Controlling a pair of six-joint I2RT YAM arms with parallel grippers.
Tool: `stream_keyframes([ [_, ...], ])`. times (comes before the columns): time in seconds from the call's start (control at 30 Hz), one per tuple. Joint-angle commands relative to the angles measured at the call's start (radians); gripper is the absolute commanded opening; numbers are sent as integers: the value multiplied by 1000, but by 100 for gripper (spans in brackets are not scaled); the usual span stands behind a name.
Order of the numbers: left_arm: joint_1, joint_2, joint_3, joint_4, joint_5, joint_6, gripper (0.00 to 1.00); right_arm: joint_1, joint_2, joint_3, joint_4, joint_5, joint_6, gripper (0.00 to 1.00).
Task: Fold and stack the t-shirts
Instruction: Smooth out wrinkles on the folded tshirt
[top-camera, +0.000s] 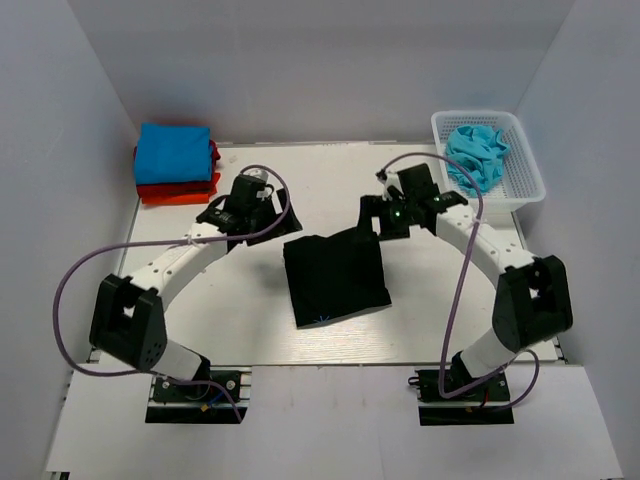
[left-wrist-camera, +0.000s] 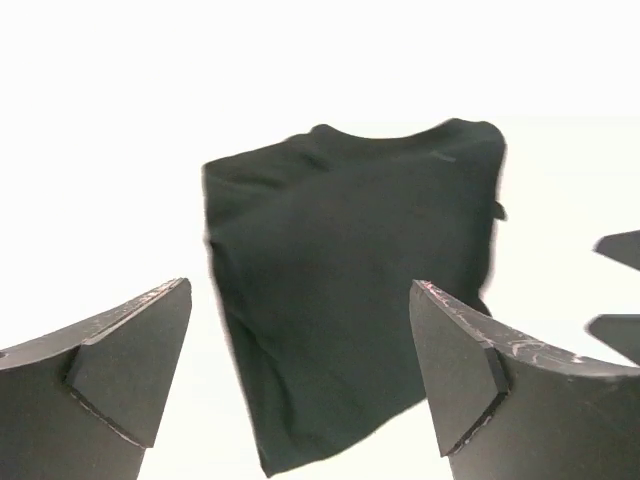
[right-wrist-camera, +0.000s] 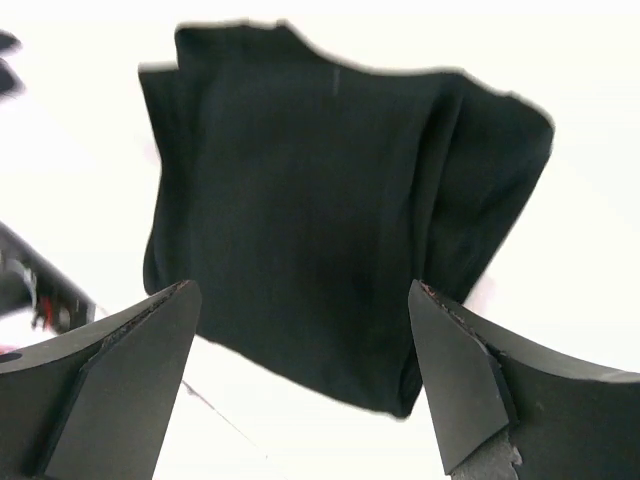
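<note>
The left gripper lowers its open fingers onto the black t-shirt's far corner nearest the stack (top-camera: 290, 249) (left-wrist-camera: 221, 232) next and closes, since that cloth lies flat below it.
A black t-shirt (top-camera: 335, 278) lies folded into a rough square in the middle of the table. It also shows in the left wrist view (left-wrist-camera: 350, 250) and the right wrist view (right-wrist-camera: 320, 190). My left gripper (top-camera: 268, 206) (left-wrist-camera: 300, 290) is open and empty, just off the shirt's far left corner. My right gripper (top-camera: 373, 218) (right-wrist-camera: 300, 290) is open and empty at the shirt's far right corner, slightly above it. A stack of folded shirts stands at the back left, bright blue (top-camera: 174, 152) on top of red (top-camera: 178, 190). A crumpled turquoise shirt (top-camera: 476, 156) lies in the basket.
A white lattice basket (top-camera: 527, 178) stands at the back right corner. White walls close in the table on the left, back and right. Purple cables loop off both arms.
</note>
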Motion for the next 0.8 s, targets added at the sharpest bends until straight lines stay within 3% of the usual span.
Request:
stream_keyframes([
  [0.0,9,103,9,-47,-109,-23,100,-1,102,114,21,54,-6,90],
  [0.07,19,146,19,-23,-97,-23,98,-1,193,187,28,45,-4,90],
  [0.17,19,218,41,2,-42,-13,85,1,289,261,18,54,5,85],
  [0.4,19,284,29,60,4,-12,51,4,357,281,18,57,5,52],
  [0.47,19,295,29,71,4,-12,40,4,368,272,19,54,5,49],
  [0.5,19,295,29,71,4,-12,32,5,368,264,24,54,2,39],
  [0.6,19,295,29,97,38,-12,18,4,385,267,36,43,-3,20],
  [0.63,19,295,29,97,47,-3,6,2,388,270,40,36,-3,13],
  [0.67,19,295,29,111,58,-3,0,4,385,270,45,31,-3,9],
  [0.77,19,277,29,132,77,6,0,4,369,275,48,43,2,0],
])
